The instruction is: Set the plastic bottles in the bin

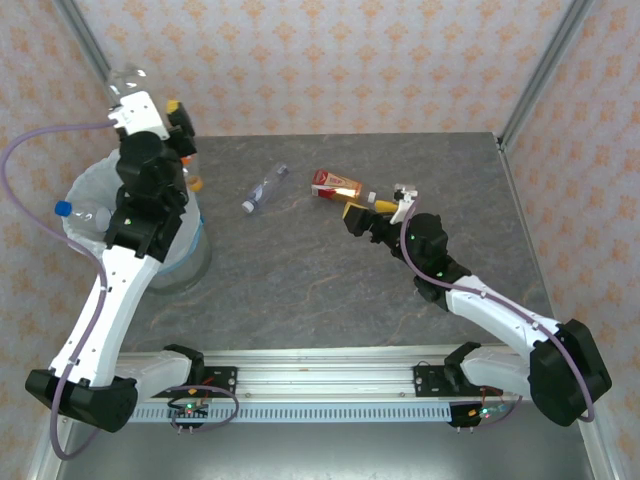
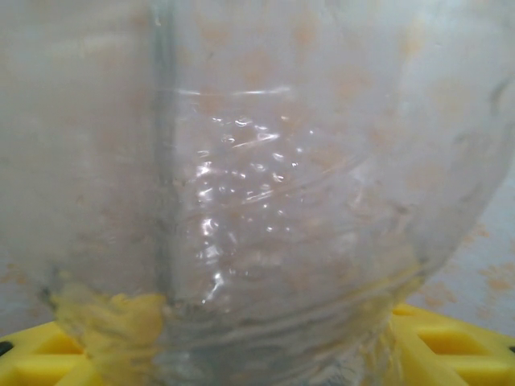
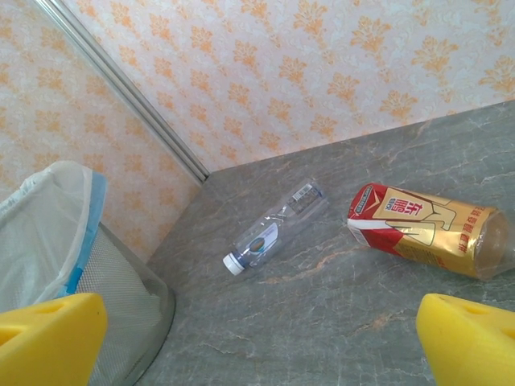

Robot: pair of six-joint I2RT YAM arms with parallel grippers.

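I need to swing the crushed bottle (image 1: 124,80) with my left gripper next, from beyond the bin's far rim back over the white bag (image 1: 94,188) toward the blue-capped bottle. Then I should let go of it.
My left gripper (image 1: 130,98) is raised above the far side of the bin (image 1: 185,262) and is shut on a crushed clear plastic bottle (image 1: 124,80). In the left wrist view that bottle (image 2: 273,193) sits between the yellow fingers (image 2: 451,338). A blue-capped bottle (image 1: 85,212) lies inside the bin's white bag. A small clear bottle with a white cap (image 1: 264,188) (image 3: 273,227) and a red-and-gold labelled bottle (image 1: 336,184) (image 3: 426,229) lie on the table. My right gripper (image 1: 375,213) (image 3: 257,346) stands open just near of the red-and-gold bottle, holding nothing.
The grey stone-pattern table (image 1: 330,280) ends at patterned walls behind, with metal posts at the back corners (image 1: 540,70). The held bottle's orange-capped end (image 1: 195,182) peeks out beside my left arm. In the right wrist view the bin (image 3: 48,233) stands at the left.
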